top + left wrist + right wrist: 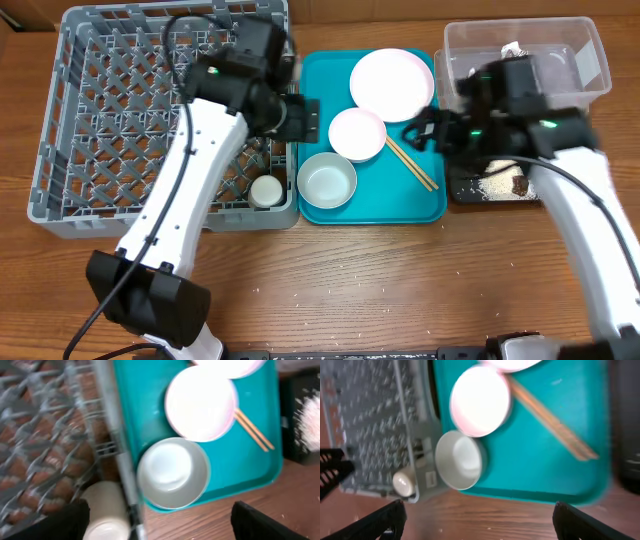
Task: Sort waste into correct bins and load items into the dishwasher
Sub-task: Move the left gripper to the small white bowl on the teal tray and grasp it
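Note:
Next, the left gripper turns, then lowers past the rack's side onto the rack-side rim of the white bowl nearest the rack.
The small white cup [266, 190] lies in the front right corner of the grey dishwasher rack [100, 100]. On the teal tray [425, 205] rest the plate [391, 82], two bowls [357, 134] [327, 180] and the chopsticks [412, 163]. My left gripper [305, 118] hovers open and empty over the rack's right wall, with the cup [105, 515] by its left finger [60, 522]. Open and holding nothing, my right gripper [420, 130] hangs over the tray's right side, above the chopsticks [552, 425]. The clear tub [590, 60] holds the wrapper [513, 48]. Rice [497, 182] and a brown lump [520, 184] lie in the black tray [460, 190].
The rack, teal tray and two bins stand side by side along the back of the wooden table. A few stray rice grains [330, 293] dot the wood in front. The right arm crosses over the black tray and tub.

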Controlling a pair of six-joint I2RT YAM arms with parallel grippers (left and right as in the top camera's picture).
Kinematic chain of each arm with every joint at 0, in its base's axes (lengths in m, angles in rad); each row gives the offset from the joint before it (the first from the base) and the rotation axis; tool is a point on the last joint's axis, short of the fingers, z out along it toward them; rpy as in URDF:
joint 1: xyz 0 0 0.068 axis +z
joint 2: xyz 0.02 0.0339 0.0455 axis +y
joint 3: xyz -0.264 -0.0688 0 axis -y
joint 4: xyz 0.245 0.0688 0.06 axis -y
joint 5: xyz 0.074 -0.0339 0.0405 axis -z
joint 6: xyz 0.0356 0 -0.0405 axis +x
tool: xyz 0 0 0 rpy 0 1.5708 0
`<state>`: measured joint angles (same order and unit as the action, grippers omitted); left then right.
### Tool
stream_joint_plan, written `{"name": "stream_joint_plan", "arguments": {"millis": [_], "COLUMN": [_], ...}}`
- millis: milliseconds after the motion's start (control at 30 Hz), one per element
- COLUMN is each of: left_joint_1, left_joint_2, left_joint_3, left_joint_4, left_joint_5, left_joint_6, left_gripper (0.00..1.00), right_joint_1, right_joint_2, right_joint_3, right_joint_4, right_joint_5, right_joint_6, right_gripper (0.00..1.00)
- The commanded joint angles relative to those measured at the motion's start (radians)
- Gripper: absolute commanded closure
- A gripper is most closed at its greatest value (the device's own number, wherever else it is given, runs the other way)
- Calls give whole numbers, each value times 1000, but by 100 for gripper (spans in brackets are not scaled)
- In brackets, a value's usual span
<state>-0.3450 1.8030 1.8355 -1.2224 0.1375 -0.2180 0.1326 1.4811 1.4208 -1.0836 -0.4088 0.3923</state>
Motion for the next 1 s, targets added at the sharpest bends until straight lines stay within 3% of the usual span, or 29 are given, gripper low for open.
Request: {"name": "stream_joint_plan", "arguments": {"millis": [0, 200, 467, 600, 900, 967], "left_joint_1": [-63, -143, -151, -151, -132, -132], "left_joint_2": [37, 142, 303, 360, 408, 408], "left_joint_3": [12, 12, 12, 12, 12, 12], "left_joint_4": [29, 82, 149, 151, 146, 136], "left_joint_5": [-5, -145, -153, -153, -152, -152], "left_joint_6": [67, 27, 381, 463, 484, 484], "left_gripper": [15, 17, 20, 35, 47, 53], "right_joint_1": [-77, -130, -126, -126, -126, -126], "right_joint_2": [-33, -32, -31, -31, -31, -31], "right_joint_3": [15, -3, -8, -8, -8, -8], "right_joint_4": [-50, -117, -146, -145, -142, -141], "right_joint_5": [105, 153, 192, 192, 206, 208], "right_joint_6": [-4, -5, -5, -5, -5, -5], "right_gripper": [5, 3, 2, 0, 0, 0]}}
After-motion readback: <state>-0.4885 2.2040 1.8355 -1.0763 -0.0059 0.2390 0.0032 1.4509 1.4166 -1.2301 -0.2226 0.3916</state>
